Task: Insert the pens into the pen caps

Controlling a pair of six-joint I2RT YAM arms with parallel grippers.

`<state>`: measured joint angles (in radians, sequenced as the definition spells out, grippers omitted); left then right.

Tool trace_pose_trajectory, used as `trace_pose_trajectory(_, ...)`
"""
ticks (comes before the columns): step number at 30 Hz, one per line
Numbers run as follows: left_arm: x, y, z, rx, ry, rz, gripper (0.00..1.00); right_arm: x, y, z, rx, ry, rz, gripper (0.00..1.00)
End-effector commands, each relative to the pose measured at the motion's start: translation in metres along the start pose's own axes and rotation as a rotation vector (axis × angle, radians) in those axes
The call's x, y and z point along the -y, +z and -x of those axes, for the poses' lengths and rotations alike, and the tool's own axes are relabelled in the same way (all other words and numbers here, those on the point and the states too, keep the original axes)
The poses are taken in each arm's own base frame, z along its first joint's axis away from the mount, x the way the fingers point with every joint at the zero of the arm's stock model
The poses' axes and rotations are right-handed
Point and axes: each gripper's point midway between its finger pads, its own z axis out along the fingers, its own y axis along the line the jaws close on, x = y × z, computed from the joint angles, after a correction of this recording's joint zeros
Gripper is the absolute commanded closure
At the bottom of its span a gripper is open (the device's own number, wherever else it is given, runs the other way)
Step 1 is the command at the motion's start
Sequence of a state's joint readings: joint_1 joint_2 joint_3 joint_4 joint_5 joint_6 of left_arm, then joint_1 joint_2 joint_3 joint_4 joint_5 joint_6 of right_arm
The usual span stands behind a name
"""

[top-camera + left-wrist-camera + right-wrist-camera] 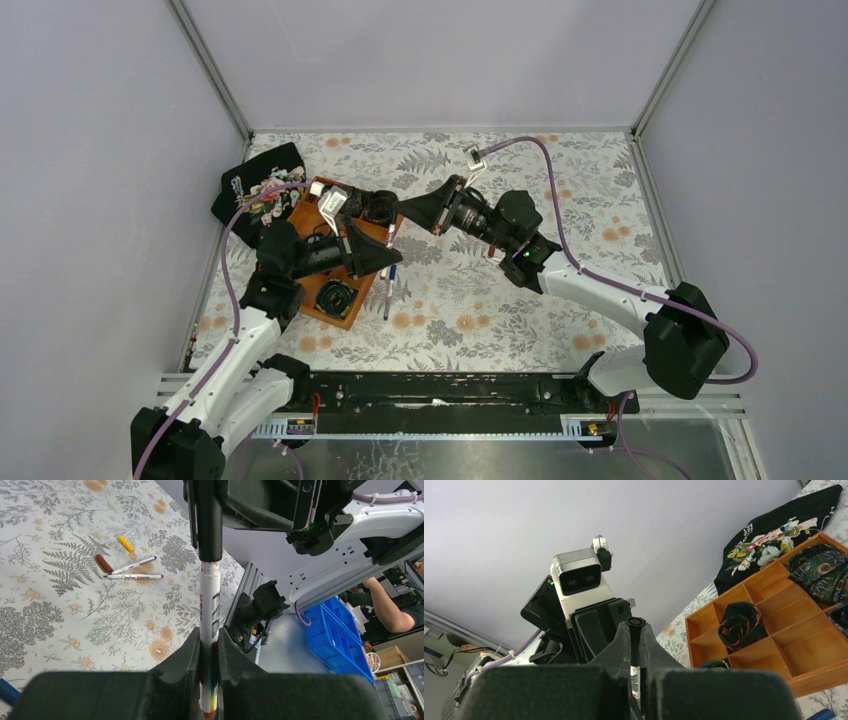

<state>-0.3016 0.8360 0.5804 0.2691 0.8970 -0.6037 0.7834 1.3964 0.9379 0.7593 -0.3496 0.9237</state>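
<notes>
Once the black cap is pushed all the way on, my left gripper should tilt downward and lower the white pen onto the bare cloth beside the blue-capped pen to release it; it's too early for that now, since the pen's neck still shows below the cap.
My left gripper [209,645] is shut on a white pen [209,605] with an orange end, holding it upright. A black cap [209,525] sits on the pen's upper end. My right gripper [636,630] is shut on this black cap [636,622], and the white barrel [635,675] shows below it. In the top view the two grippers [392,258] [405,212] meet over the table next to the tray. Two more pens [134,565] [135,576], a yellow cap [125,543] and a dark red cap [104,563] lie on the cloth.
An orange wooden tray [312,215] with compartments holding rolled fabric sits at the left in the top view, and at the right in the right wrist view [774,645]. A black flowered cloth [258,180] lies behind it. Loose pens [387,297] lie below the grippers. A blue item [7,692] is at the frame edge.
</notes>
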Motion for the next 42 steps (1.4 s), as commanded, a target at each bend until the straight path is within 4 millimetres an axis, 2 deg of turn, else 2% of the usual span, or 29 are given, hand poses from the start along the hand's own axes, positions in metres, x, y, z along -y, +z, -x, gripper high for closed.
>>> trace_pose_trajectory(1, 0.006, 0.000, 0.026, 0.099, 0.086, -0.005, 1.00, -0.015, -0.009, -0.045, -0.124, 0.026, 0.054, 1.00)
trace_pose_trajectory(11, 0.007, -0.001, 0.027, 0.110, 0.095, -0.002, 1.00, -0.009, -0.018, -0.100, -0.250, 0.085, 0.032, 1.00)
trace_pose_trajectory(20, 0.012, -0.005, 0.033, 0.148, 0.116, -0.001, 1.00, -0.006, -0.044, -0.167, -0.431, 0.156, 0.016, 1.00)
trace_pose_trajectory(25, 0.013, -0.006, 0.036, 0.160, 0.120, -0.002, 1.00, -0.007, -0.055, -0.188, -0.498, 0.182, 0.016, 1.00)
trace_pose_trajectory(28, 0.000, -0.006, 0.033, 0.149, 0.109, 0.059, 1.00, -0.006, -0.055, -0.176, -0.457, 0.127, -0.020, 1.00)
trace_pose_trajectory(30, -0.014, -0.005, 0.028, 0.129, 0.075, 0.127, 1.00, 0.000, -0.049, -0.157, -0.440, 0.030, -0.119, 1.00)
trace_pose_trajectory(31, -0.023, -0.005, 0.018, 0.106, 0.038, 0.171, 1.00, 0.006, -0.047, -0.145, -0.409, -0.040, -0.169, 0.99)
trace_pose_trajectory(34, -0.043, -0.002, -0.009, 0.063, -0.043, 0.281, 1.00, 0.025, -0.054, -0.103, -0.356, -0.204, -0.341, 0.75)
trace_pose_trajectory(37, -0.065, 0.002, -0.045, -0.003, -0.131, 0.409, 1.00, 0.055, -0.075, -0.061, -0.272, -0.240, -0.484, 0.46)
trace_pose_trajectory(39, -0.080, 0.003, -0.073, -0.066, -0.180, 0.509, 1.00, 0.081, -0.094, -0.040, -0.243, -0.237, -0.578, 0.37)
trace_pose_trajectory(42, -0.104, 0.003, -0.118, -0.203, -0.229, 0.670, 1.00, 0.129, -0.131, -0.027, -0.271, -0.259, -0.772, 0.34)
